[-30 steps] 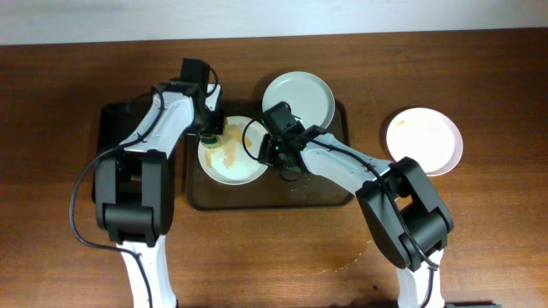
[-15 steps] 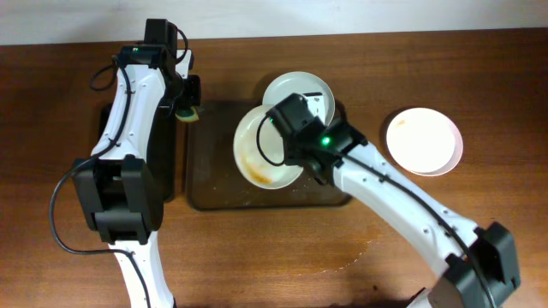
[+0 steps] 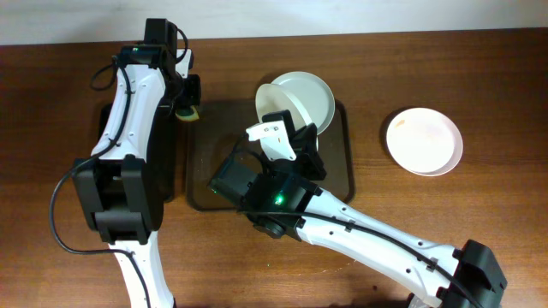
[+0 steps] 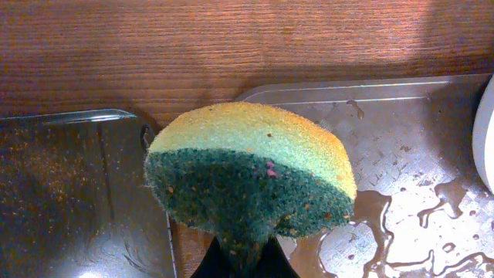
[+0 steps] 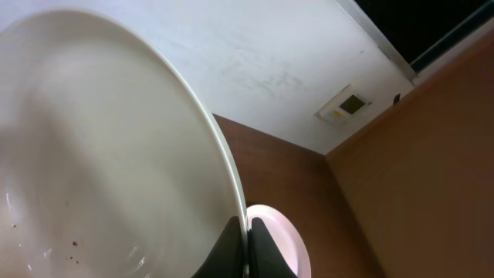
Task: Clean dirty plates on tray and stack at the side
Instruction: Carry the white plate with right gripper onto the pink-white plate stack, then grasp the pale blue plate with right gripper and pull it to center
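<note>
The robot's right gripper will swing off the brown tray and lower its plate onto the plate on the tabletop (image 3: pixel 424 141) (image 5: pixel 282 240), which is already at the side.
My right gripper (image 3: pixel 287 130) (image 5: pixel 247 241) is shut on the rim of a white plate (image 3: pixel 276 107) (image 5: pixel 100 154) and holds it tilted on edge, high above the brown tray (image 3: pixel 210 145) (image 4: pixel 401 147). A second plate (image 3: pixel 308 96) lies on the tray's far right part; its edge shows in the left wrist view (image 4: pixel 488 139). A third plate (image 3: pixel 424 141) (image 5: pixel 279 241) lies on the table to the right. My left gripper (image 3: pixel 187 109) (image 4: pixel 245 261) is shut on a yellow-and-green sponge (image 3: pixel 188 112) (image 4: pixel 251 170) over the tray's far left corner.
A black tray (image 3: pixel 110 154) (image 4: pixel 69 185) lies left of the brown tray, partly under my left arm. The brown tray's floor is wet with drops. My raised right arm (image 3: pixel 342 231) covers the tray's near part.
My right gripper lifted the plate off the tray and tipped it on edge as the arm rose. My left gripper drew the sponge off the plate to the tray's far left corner.
</note>
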Robot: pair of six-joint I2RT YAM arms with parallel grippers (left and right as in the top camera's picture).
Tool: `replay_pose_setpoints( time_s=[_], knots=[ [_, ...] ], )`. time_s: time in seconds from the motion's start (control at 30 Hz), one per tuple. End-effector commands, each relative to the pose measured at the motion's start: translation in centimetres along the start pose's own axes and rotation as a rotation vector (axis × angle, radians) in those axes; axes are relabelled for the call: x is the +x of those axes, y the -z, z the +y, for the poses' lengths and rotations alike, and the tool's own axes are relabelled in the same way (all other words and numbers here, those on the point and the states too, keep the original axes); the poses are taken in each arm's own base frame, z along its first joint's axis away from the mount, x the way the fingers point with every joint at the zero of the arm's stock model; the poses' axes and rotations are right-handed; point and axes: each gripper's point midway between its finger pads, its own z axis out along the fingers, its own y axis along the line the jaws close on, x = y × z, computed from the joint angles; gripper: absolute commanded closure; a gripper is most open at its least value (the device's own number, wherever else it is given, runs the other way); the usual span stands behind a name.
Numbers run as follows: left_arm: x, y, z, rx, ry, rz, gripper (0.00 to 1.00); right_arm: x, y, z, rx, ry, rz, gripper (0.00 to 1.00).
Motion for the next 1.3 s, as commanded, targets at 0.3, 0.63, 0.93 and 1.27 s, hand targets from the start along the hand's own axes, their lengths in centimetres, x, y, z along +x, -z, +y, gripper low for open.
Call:
replay_pose_setpoints(
  time_s=[0.3, 0.63, 0.93, 1.27],
  knots=[
    [-0.2, 0.1, -0.3, 0.012, 0.008, -0.007, 0.99, 9.9, -10.8, -13.0, -0.253, -0.681, 0.683, 0.96],
    [-0.2, 0.1, -0.3, 0.012, 0.008, -0.008, 0.99, 29.7, -19.6, -17.2, 0.105, -0.718, 1.231, 0.96],
    [-0.2, 0.1, -0.3, 0.012, 0.007, -0.007, 0.99, 18.3, -21.8, -5.0, -0.66, -0.815, 0.988, 0.44],
    [-0.1, 0.1, -0.3, 0.012, 0.008, -0.003, 0.99, 17.6, -19.4, 14.0, -0.493, -0.851, 1.038, 0.6]
  ],
)
